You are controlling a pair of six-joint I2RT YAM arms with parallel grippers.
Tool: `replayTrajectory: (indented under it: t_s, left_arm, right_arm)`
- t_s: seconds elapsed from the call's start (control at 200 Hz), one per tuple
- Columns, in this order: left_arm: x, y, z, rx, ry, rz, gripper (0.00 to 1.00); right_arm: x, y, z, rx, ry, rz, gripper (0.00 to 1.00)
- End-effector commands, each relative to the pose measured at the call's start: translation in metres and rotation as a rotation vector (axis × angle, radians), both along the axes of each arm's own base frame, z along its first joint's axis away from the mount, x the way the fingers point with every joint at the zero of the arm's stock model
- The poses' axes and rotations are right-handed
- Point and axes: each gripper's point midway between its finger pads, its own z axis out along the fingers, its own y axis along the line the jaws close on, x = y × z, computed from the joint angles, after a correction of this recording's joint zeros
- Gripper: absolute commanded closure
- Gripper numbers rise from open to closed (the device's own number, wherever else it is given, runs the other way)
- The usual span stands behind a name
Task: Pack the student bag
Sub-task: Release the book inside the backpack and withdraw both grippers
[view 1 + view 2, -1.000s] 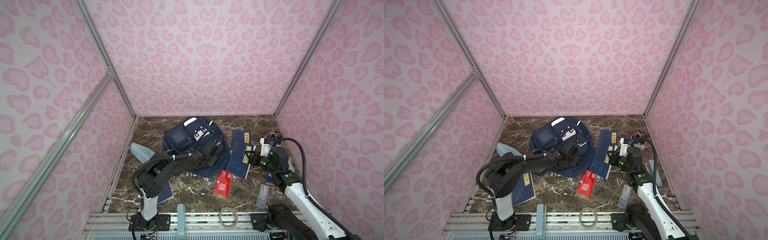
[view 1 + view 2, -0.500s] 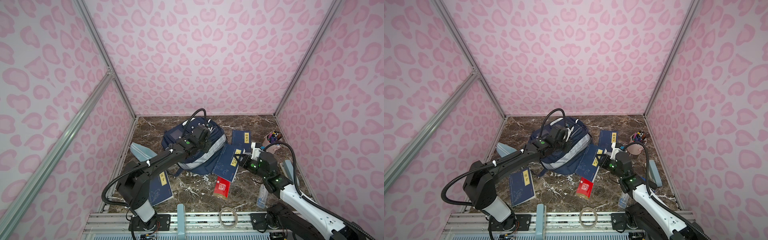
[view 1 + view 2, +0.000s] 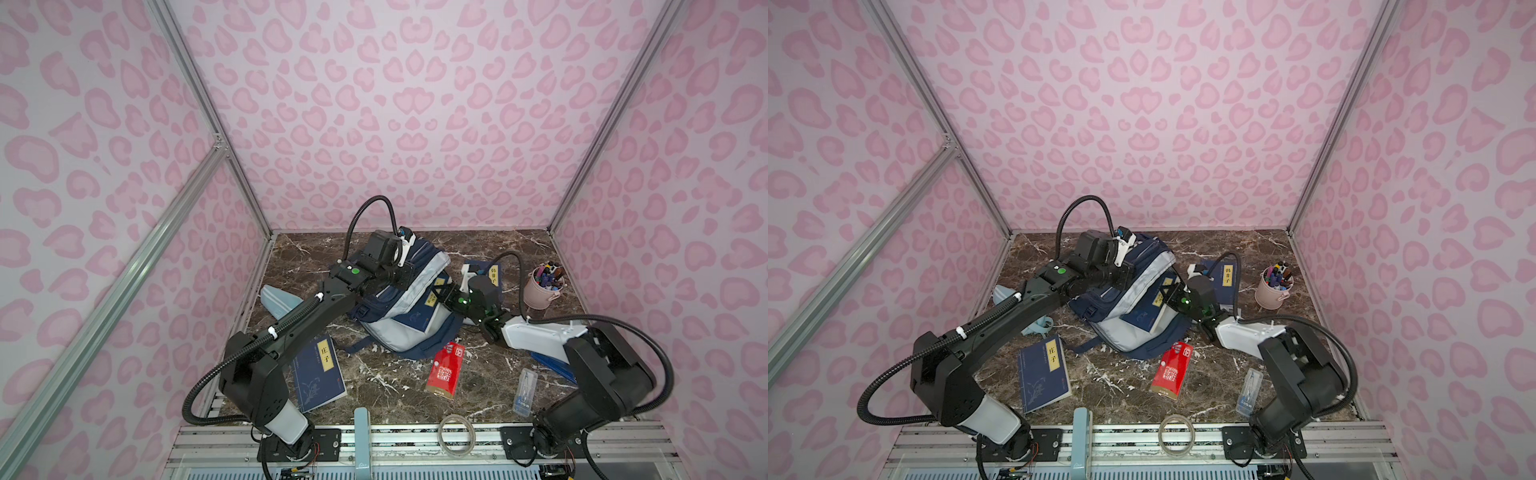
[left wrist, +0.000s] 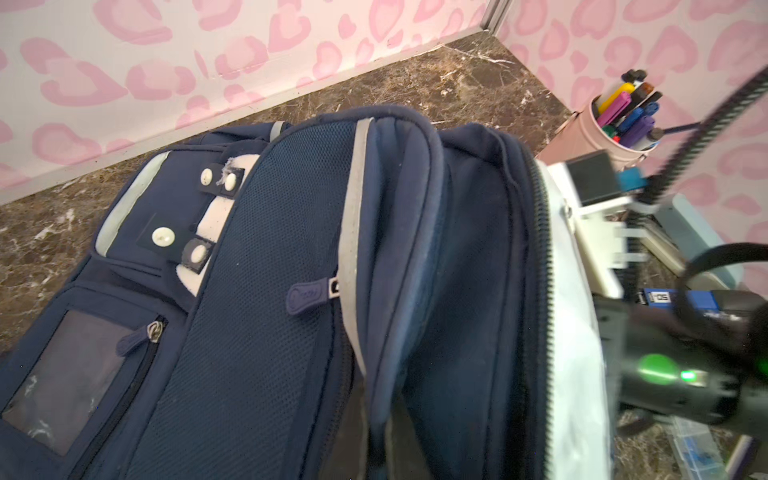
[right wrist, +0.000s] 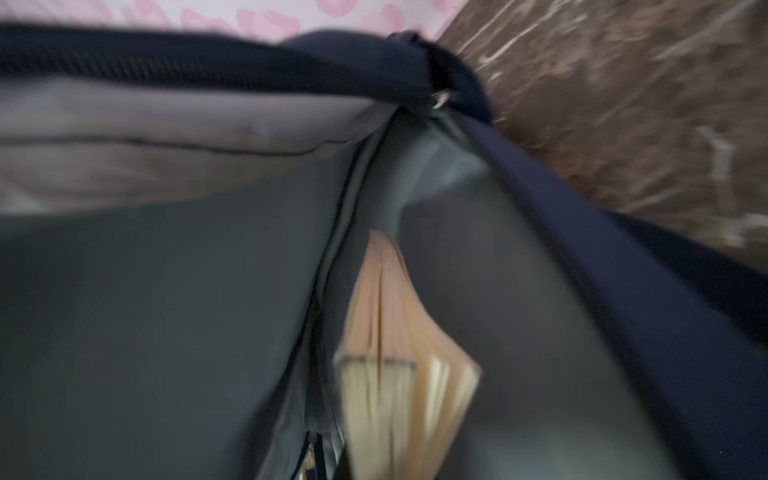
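I should lower the blue book deeper into the bag's grey-lined compartment and let go of it. The compartment is wide open below my right gripper, and the book is still only partly inside.
The student bag, a navy backpack, lies mid-table with its main compartment held open, so its grey lining shows. My left gripper is shut on the raised front flap; in the left wrist view the navy fabric runs down between its jaws. My right gripper is shut on a blue book that sits partly inside the opening. The right wrist view shows that book's page edges against the lining.
A blue book lies front left, another behind the right gripper. A red packet, clear case and tape ring lie in front. A pink pen cup stands back right, a light-blue pouch left.
My left gripper closed on the bag's flap and lifted it up and back, opening the bag. My right gripper carried the blue book leftward into the opening.
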Motion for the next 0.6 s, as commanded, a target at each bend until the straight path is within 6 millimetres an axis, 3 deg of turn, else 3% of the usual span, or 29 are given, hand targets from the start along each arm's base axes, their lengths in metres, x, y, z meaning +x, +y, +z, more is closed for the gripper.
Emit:
replayTrajectory:
  t_s: [0.0,0.16,0.26,0.295,0.345,0.375,0.44,0.595]
  left_arm:
    - [0.005,-0.010,0.033,-0.115,-0.048,-0.049,0.96]
    - [0.005,0.003,0.042,-0.159,-0.043,-0.040,0.96]
    - [0.006,0.015,0.042,-0.192,-0.023,-0.022,0.96]
    - [0.005,0.016,0.040,-0.207,-0.015,-0.026,0.97]
    - [0.004,0.018,0.038,-0.217,-0.009,-0.026,0.96]
    - [0.005,0.019,0.037,-0.221,-0.012,-0.022,0.96]
    - [0.007,0.021,0.035,-0.233,-0.006,-0.006,0.96]
    - [0.017,0.025,0.013,-0.227,0.039,0.061,0.97]
  right_arm:
    - [0.037,0.023,0.016,0.113,-0.091,-0.117,1.00]
    - [0.081,0.058,-0.023,0.223,-0.065,-0.253,1.00]
    - [0.098,0.076,-0.034,0.252,-0.066,-0.252,1.00]
    - [0.100,0.079,-0.035,0.237,-0.081,-0.246,0.86]
    - [0.099,0.080,-0.037,0.194,-0.098,-0.238,0.50]
    - [0.098,0.079,-0.039,0.168,-0.096,-0.227,0.39]
    - [0.091,0.073,-0.038,0.122,-0.101,-0.217,0.28]
    - [0.070,0.060,-0.046,-0.037,-0.033,-0.120,0.20]
